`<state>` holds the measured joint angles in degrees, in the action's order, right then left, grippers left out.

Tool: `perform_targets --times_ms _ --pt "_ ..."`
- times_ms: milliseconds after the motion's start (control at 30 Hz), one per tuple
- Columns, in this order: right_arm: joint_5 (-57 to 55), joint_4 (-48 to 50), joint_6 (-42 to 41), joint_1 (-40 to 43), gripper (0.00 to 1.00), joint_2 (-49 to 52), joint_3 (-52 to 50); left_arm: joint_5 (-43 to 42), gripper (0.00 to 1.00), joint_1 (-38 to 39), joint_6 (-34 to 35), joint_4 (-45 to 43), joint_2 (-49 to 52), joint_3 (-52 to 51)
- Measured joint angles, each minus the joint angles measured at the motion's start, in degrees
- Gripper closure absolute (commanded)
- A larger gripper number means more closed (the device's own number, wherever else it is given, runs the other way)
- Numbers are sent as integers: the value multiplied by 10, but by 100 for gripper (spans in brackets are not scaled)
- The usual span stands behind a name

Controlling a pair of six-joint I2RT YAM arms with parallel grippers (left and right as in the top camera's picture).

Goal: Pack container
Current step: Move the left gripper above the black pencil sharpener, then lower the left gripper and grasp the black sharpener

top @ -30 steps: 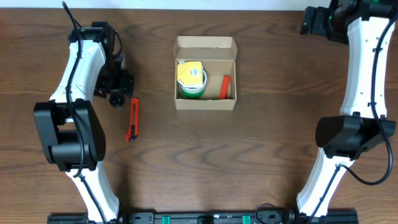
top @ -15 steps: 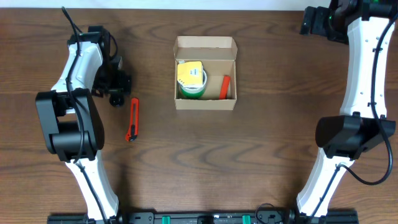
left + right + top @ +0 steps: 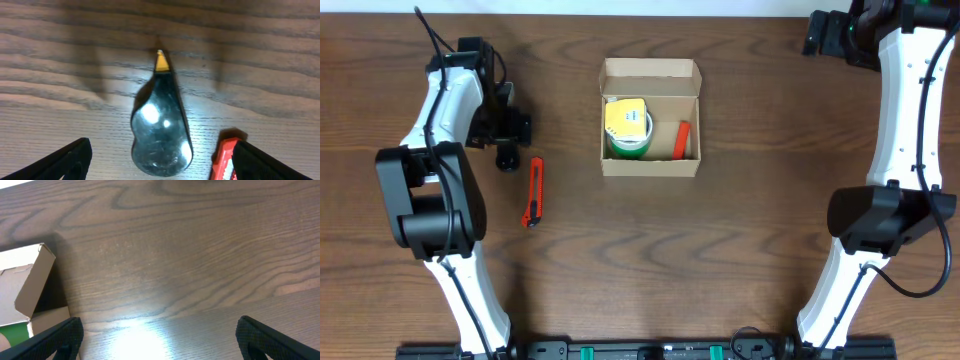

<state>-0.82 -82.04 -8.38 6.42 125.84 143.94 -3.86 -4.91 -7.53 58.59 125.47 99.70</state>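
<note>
The dark glossy object is below my left gripper, between its open fingers. I should next lower my left gripper until the fingers are on either side of the object's wide body (image 3: 507,160) (image 3: 161,137), and then close it.
The container (image 3: 650,68), a tan cardboard box with its flap lid open, stands at the table's middle back. Inside are a green tape roll (image 3: 629,143) with a yellow item (image 3: 625,117) on it and an orange-red item (image 3: 681,139). My left gripper (image 3: 507,138) is open over a dark glossy object with a yellow tip (image 3: 161,125), which lies on the table between the fingers (image 3: 160,167). A red utility knife (image 3: 533,190) lies beside it and also shows in the left wrist view (image 3: 223,161). My right gripper (image 3: 823,35) is open and empty at the far right back.
The right wrist view shows bare wood table between the open fingers (image 3: 160,340), with the box's side flap (image 3: 35,280) at the left edge. The dark object (image 3: 507,160) shows in the overhead view just below the left gripper.
My left arm has shifted slightly toward the back of the table. The knife, the box and the right arm have not moved.
</note>
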Motion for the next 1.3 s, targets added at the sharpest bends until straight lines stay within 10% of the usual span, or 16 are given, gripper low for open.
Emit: perform_targets --times_ms 833,1300 --pt "0 0 0 0 1 0 0 -20 10 -14 17 14 45 0" --pt "0 0 0 0 1 0 0 -20 35 -14 20 16 45 0"
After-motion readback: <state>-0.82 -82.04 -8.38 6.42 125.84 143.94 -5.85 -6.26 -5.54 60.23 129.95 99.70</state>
